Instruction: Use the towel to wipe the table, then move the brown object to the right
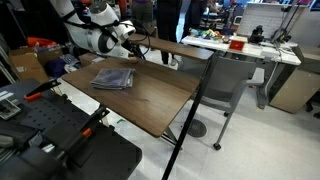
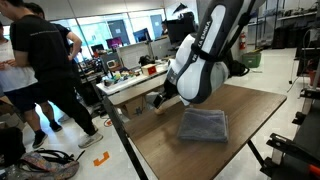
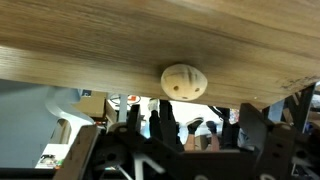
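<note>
The tan lump is on the tabletop below my gripper. My gripper needs to move down over the brown object (image 3: 184,82) and bring its open fingers to either side of it.
The grey folded towel (image 1: 113,78) lies on the dark wood table (image 1: 150,108); it also shows in an exterior view (image 2: 203,125) near the table's (image 2: 255,105) middle. My gripper (image 1: 137,50) hangs low over the table's far edge, away from the towel, and shows again in an exterior view (image 2: 158,100). The wrist view stands upside down. There the brown object (image 3: 184,81), a rounded tan lump with small holes, rests on the wood just ahead of my gripper (image 3: 198,125). The fingers are spread, with nothing between them.
A white-topped desk with clutter (image 1: 250,48) stands beyond the table, with a grey chair (image 1: 228,85) by it. People stand near that desk (image 2: 40,70). Black equipment (image 1: 60,145) sits at the near side. The brown object lies close to the table's edge.
</note>
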`<state>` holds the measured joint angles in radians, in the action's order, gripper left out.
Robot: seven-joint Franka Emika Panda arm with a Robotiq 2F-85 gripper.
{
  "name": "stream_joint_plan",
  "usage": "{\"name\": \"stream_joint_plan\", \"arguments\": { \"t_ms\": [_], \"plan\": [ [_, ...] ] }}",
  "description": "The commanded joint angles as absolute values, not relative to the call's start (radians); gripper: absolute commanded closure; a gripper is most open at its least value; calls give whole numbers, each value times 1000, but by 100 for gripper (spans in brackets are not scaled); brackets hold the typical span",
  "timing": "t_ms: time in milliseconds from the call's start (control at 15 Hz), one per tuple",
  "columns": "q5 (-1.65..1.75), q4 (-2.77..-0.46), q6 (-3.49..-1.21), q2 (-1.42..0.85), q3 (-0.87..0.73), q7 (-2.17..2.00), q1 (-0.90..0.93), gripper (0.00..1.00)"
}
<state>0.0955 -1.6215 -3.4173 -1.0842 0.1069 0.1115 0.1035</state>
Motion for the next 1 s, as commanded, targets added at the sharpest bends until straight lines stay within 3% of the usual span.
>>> {"name": "stream_joint_plan", "arguments": {
  "t_ms": [0,867,933],
  "plan": [
    [108,-1491,-3426,-1165,126,92,91,0],
    [105,-1317,-3384,-1319,163,47,84,0],
    [112,-1315,-3375,-1323,174,47,76,25]
  ]
}}
